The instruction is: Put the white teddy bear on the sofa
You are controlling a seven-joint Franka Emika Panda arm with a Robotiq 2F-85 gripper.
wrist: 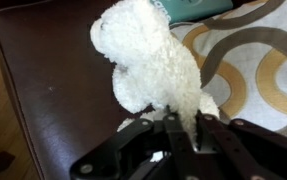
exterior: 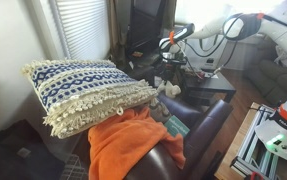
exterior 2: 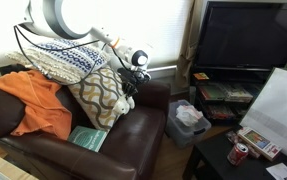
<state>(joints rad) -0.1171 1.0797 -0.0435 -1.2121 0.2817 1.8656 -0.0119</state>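
Note:
My gripper will next bring the bear [wrist: 148, 60] down onto the brown seat [wrist: 80, 95], toward the teal book, and then open.
The white teddy bear [wrist: 148, 60] fills the middle of the wrist view, fuzzy and cream-white. My gripper [wrist: 180, 125] is shut on the fur at its lower end and holds it just over the dark brown leather sofa [wrist: 53, 90]. In both exterior views the gripper [exterior: 169, 72] [exterior 2: 133, 75] hangs over the sofa seat [exterior 2: 143, 130] beside the arm end. The bear shows as a small pale shape [exterior: 167, 91] under the fingers. Whether it touches the seat I cannot tell.
A grey-and-cream wavy pillow [exterior 2: 98, 95] [wrist: 248, 60] leans right beside the bear. A blue-and-white tasselled pillow [exterior: 88, 90], an orange blanket [exterior: 128, 140] and a teal book [exterior 2: 88, 138] lie on the sofa. A TV [exterior 2: 248, 35] and a lined bin [exterior 2: 188, 120] stand nearby.

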